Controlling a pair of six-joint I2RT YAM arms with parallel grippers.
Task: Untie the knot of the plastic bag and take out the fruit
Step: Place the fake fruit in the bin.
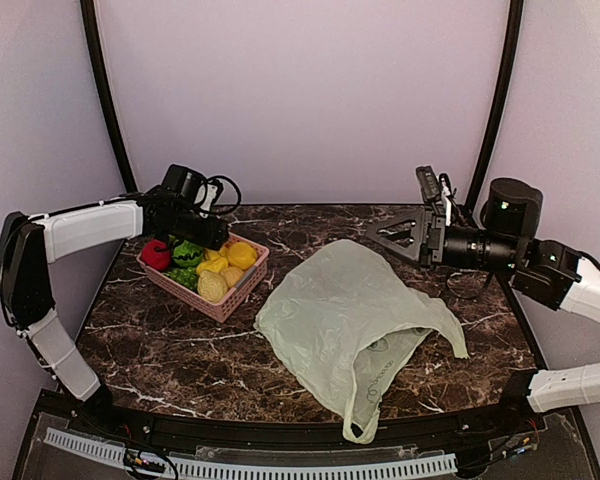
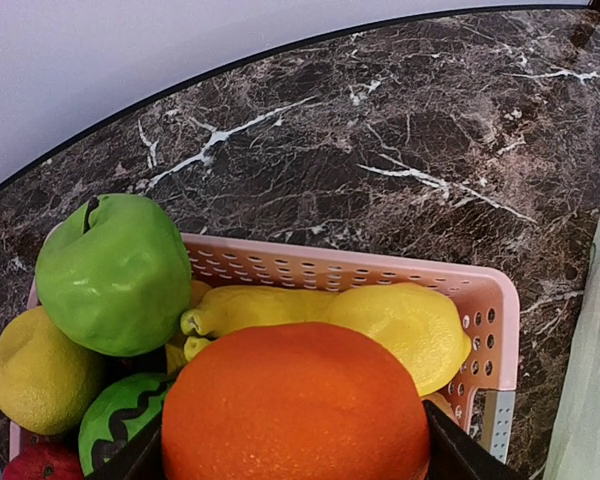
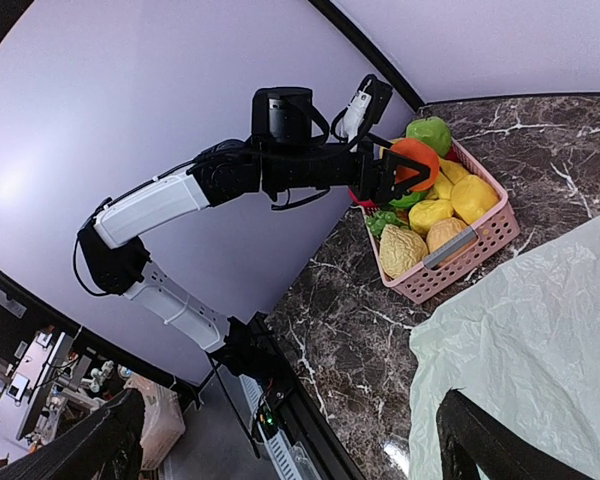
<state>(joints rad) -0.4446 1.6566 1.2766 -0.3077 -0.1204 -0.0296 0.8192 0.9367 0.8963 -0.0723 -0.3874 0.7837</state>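
The left gripper lowers toward the yellow bananas beside the green striped piece and opens next, because the round orange fruit still hangs above them.
My left gripper is shut on a round orange fruit and holds it just above the pink basket; this also shows in the right wrist view. In the basket lie a light green apple, a yellow-green fruit and a brown oval. The pale green plastic bag lies flat and slack in the middle of the table, its handles loose at the front edge. My right gripper is open and empty, raised above the bag's far right side.
The basket stands at the table's left and also holds yellow bananas, a yellow lemon-like piece, a pale textured round piece, a green striped piece and a red one. Flat wall behind.
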